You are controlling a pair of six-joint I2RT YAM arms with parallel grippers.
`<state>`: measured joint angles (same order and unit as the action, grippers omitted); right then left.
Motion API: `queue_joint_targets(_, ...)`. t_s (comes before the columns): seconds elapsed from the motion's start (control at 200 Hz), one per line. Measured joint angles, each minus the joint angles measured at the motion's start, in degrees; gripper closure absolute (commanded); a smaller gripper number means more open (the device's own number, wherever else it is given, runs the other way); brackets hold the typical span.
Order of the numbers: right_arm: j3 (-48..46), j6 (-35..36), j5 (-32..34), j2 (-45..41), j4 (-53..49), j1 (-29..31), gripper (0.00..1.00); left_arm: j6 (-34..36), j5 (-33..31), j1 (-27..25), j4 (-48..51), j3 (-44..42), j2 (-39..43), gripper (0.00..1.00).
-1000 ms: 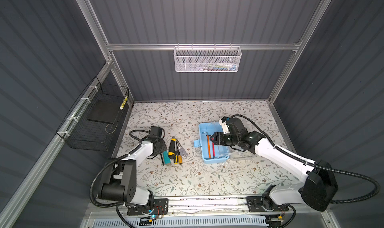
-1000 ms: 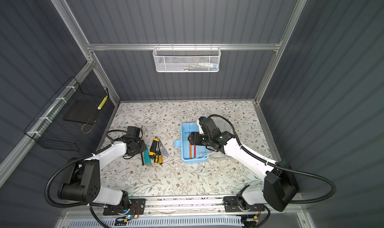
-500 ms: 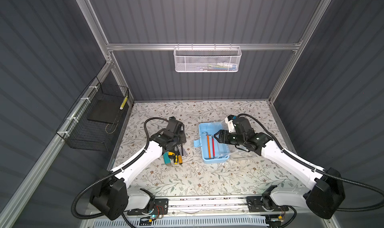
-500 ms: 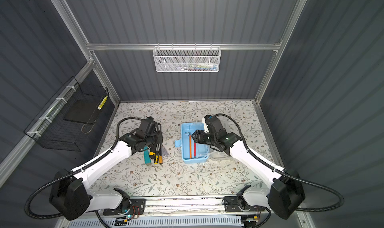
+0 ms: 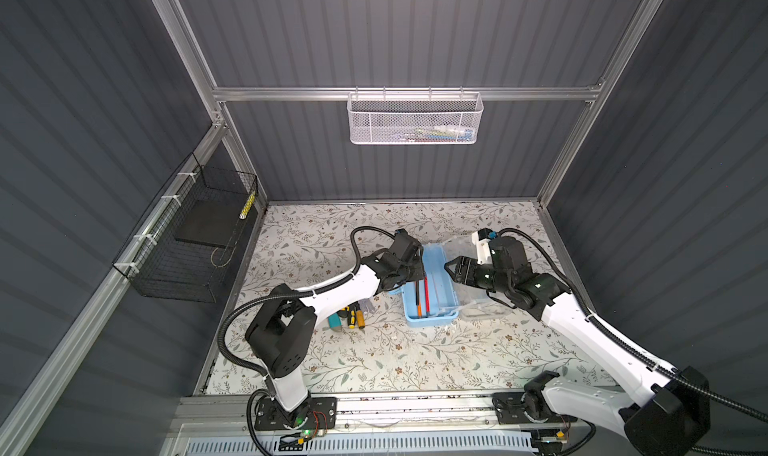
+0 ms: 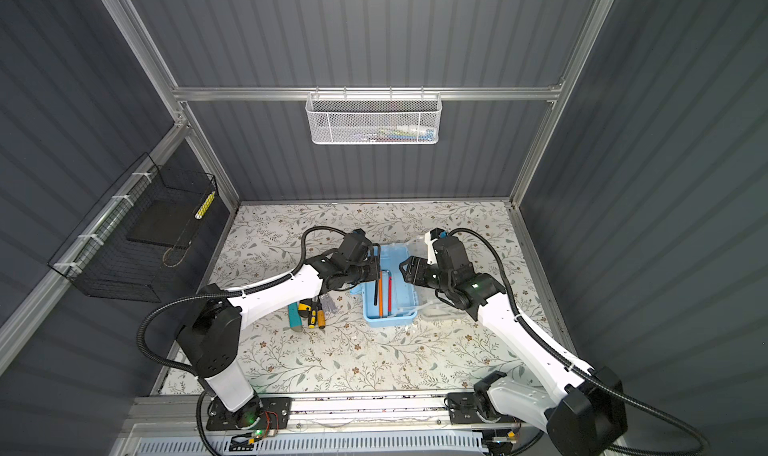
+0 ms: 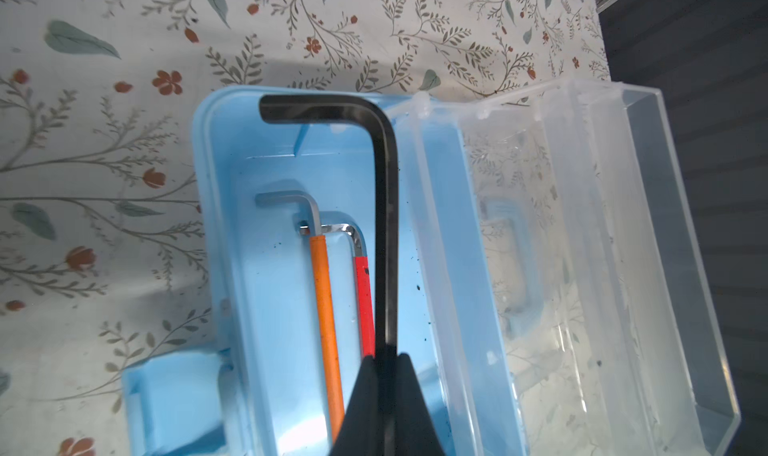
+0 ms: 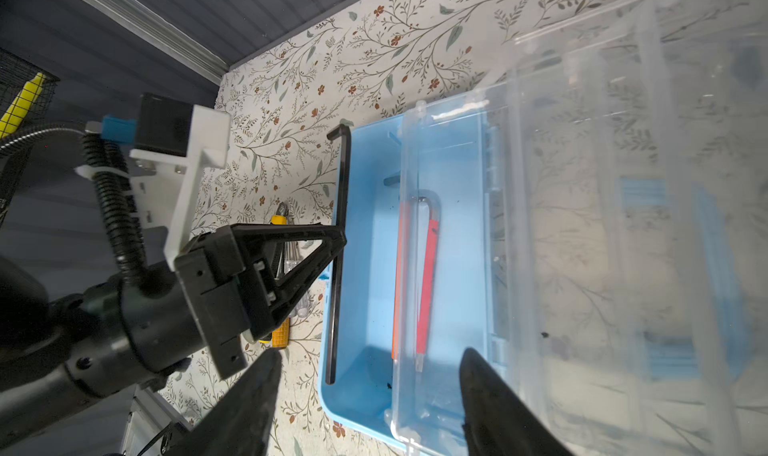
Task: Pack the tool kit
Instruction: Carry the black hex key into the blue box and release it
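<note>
My left gripper lowers the long black hex key [image 7: 384, 225] into the bare gap below it next, between the orange and red keys, and lets go of it.
The light-blue tool kit box [image 5: 430, 320] lies open in both top views, and its clear lid and tray [image 7: 582, 267] are swung out to the right. An orange hex key [image 7: 324, 300] and a red hex key [image 7: 365, 300] lie inside the box. My left gripper [image 7: 386, 356] is shut on a long black hex key [image 7: 384, 225]. It holds this key lengthwise over the box [image 6: 388, 319]. My right gripper [image 8: 370, 352] hangs open and holds nothing, over the box's right side by the clear tray. Yellow-black screwdrivers [image 5: 353, 315] and a teal utility knife [image 5: 334, 321] lie on the mat left of the box.
A white mesh basket [image 5: 415, 119] hangs on the back wall. On the left wall is a black wire basket [image 5: 195, 242]. Grey walls close in the floral mat [image 5: 374, 362] on three sides. The left arm's forearm [image 5: 332, 294] stretches over the loose tools.
The left arm has swung from the tool pile rightward to the box, carrying the black hex key. The right gripper has drawn back slightly to the right and stays open.
</note>
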<state>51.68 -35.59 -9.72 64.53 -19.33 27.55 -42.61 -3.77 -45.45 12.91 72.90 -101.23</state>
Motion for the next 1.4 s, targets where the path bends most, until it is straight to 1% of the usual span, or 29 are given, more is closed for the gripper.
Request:
queue_joint_targets(0.285, -0.92, 0.09, -0.55, -1.18, 0.04, -1.44, 0.32, -3.78, 1.53, 0.0, -2.25, 0.11, -4.68, 1.0)
queue_joint_targets(0.47, -2.71, 0.07, -0.68, -1.22, 1.09, -2.03, 0.32, -4.68, 2.27, -0.13, -2.08, 0.94, -10.32, 1.0)
queue_joint_targets(0.73, -4.35, 0.04, -1.46, -1.42, 2.14, -2.38, 0.29, -5.11, 3.02, -0.37, -2.64, 3.72, -11.8, 1.0)
queue_joint_targets(0.765, -4.44, 0.04, -1.49, -1.44, 2.19, -2.4, 0.29, -5.09, 3.06, -0.37, -2.64, 3.89, -11.96, 0.97)
queue_joint_targets(0.815, -4.44, 0.04, -1.53, -1.44, 2.19, -2.4, 0.29, -5.11, 3.21, -0.37, -2.67, 4.0, -12.04, 0.84)
queue_joint_targets(0.87, -4.44, 0.04, -1.6, -1.46, 2.23, -2.45, 0.29, -5.11, 3.23, -0.37, -2.67, 4.0, -12.07, 0.76)
queue_joint_targets(0.895, -4.44, 0.04, -1.62, -1.46, 2.23, -2.47, 0.29, -5.16, 3.23, -0.37, -2.62, 4.0, -12.07, 0.69)
queue_joint_targets(0.92, -4.44, 0.04, -1.66, -1.46, 2.23, -2.56, 0.29, -4.98, 3.26, -0.35, -2.58, 4.0, -12.09, 0.65)
queue_joint_targets(1.006, -4.44, 0.07, -1.68, -1.46, 2.27, -2.67, 0.29, -5.51, 3.56, -0.37, -2.73, 4.28, -12.46, 0.61)
queue_joint_targets(1.211, -4.31, 0.35, -1.68, -1.44, 2.16, -2.78, 0.29, -4.35, 3.37, -0.66, -2.54, 4.42, -12.44, 0.54)
queue_joint_targets(1.306, -3.82, 0.98, -1.84, -1.42, 2.08, -2.89, 0.29, -2.73, 2.75, -0.79, -1.92, 4.42, -11.37, 0.54)
queue_joint_targets(1.401, -2.62, 1.57, -2.16, -1.25, 1.79, -3.02, 0.29, -0.26, 0.68, -0.85, 0.5, 4.55, -8.04, 0.53)
